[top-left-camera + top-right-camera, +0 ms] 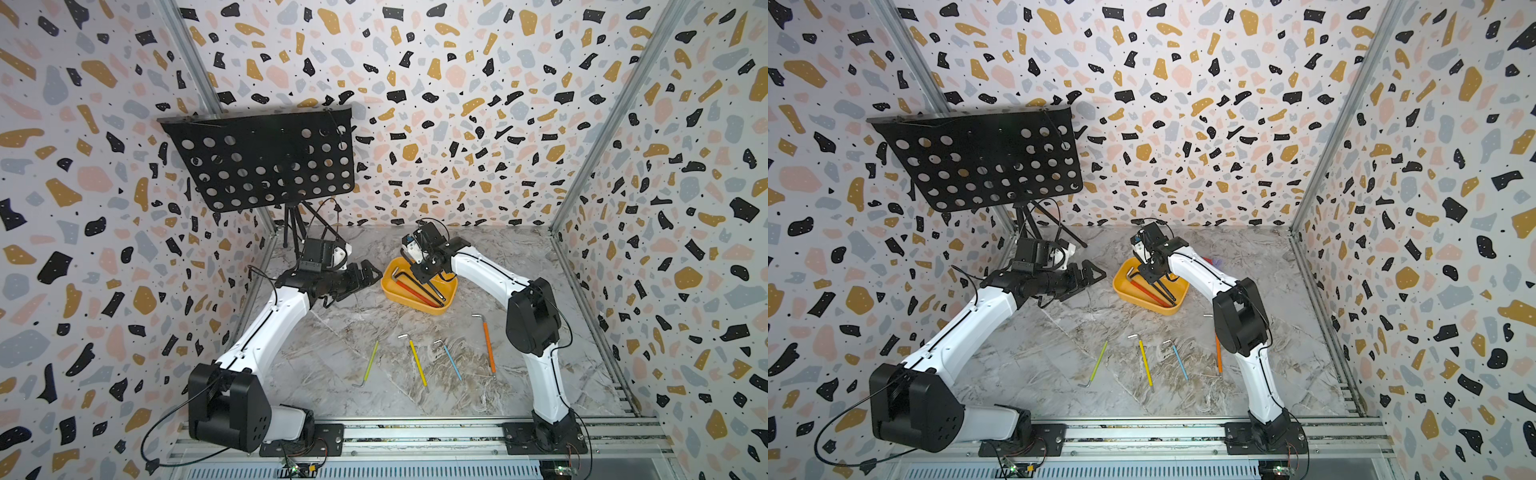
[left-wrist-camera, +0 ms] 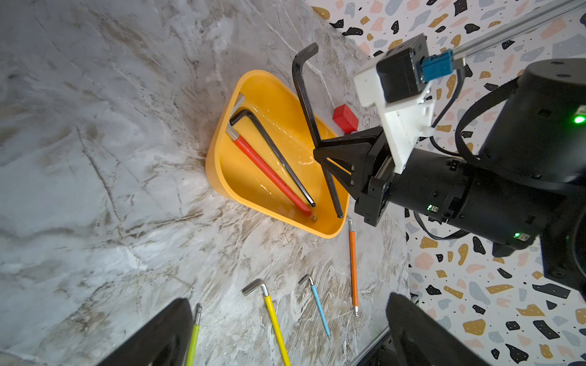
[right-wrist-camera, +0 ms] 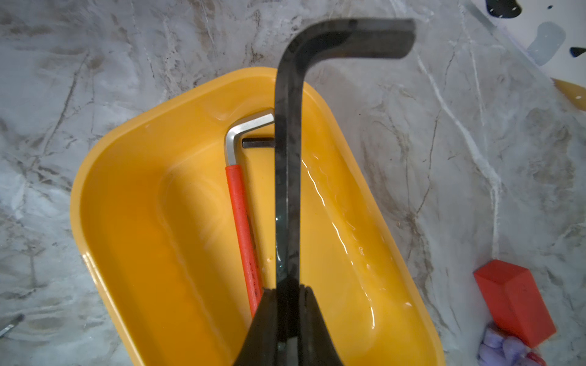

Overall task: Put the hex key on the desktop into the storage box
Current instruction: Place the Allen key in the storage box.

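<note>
I should lower my right gripper and ease it back over the red-sleeved hex key [image 1: 417,292] [image 3: 242,221] to release, because the thick key's bent end still sticks out past the box's rim.
The yellow-orange storage box [image 1: 390,289] [image 1: 1121,291] [image 2: 215,171] [image 3: 95,221] sits on the marble desktop [image 1: 332,382]. Inside it lie a red-sleeved hex key [image 2: 269,171] [image 3: 242,221] and a thin black one [image 2: 276,152]. My right gripper [image 1: 424,268] [image 2: 320,145] [image 3: 287,294] is shut on a thick black hex key [image 2: 302,92] [image 3: 287,158], held above the box with its bent end out past the box's rim. To the left of the box hovers my left gripper [image 1: 370,274] [image 2: 288,307], open and holding nothing.
Nearer the front on the desktop lie a lime hex key [image 1: 371,361], a yellow one [image 1: 417,361], a blue one [image 1: 451,361] and an orange one [image 1: 488,345]. A small red block [image 2: 345,118] [image 3: 513,304] stands beyond the box. A black perforated music stand [image 1: 266,162] rises at the back left.
</note>
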Robot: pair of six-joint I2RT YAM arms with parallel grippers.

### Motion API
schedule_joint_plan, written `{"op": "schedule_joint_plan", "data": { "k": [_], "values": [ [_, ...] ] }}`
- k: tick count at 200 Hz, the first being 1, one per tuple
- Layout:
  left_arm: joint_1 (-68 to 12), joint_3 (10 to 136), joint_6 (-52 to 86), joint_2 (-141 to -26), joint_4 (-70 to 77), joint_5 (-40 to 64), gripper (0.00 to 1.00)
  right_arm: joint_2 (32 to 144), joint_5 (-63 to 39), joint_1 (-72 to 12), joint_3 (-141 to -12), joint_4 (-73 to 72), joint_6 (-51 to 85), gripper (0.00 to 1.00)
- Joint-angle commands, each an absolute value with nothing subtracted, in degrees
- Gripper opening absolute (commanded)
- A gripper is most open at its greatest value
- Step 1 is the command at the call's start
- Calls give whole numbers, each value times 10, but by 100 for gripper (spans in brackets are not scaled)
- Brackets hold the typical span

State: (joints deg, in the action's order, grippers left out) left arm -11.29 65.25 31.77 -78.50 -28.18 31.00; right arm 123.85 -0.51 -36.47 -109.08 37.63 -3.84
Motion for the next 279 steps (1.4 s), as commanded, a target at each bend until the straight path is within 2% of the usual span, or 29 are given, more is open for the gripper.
{"op": "schedule_joint_plan", "data": {
  "k": [1,72,108,139,173,222,279],
  "values": [
    [-109,649,318,-790,-265,316,100,1198,-42,-364,-1053,328,-27,0],
    [-109,648,316,-795,-265,314,100,1185,-62,-364,-989,315,-13,0],
    [-109,647,314,-800,-264,310,100,1171,-52,-364,-989,316,1,35],
    [-109,647,309,-802,-266,315,100,1140,-32,-364,-982,312,9,48],
    [-109,646,300,-797,-265,317,100,1055,12,-364,-939,302,27,49],
    [-109,632,293,-758,-271,294,100,861,93,-362,-801,309,41,52],
    [-110,543,346,-667,-285,353,100,671,118,-353,-636,375,101,55]
  ]
}}
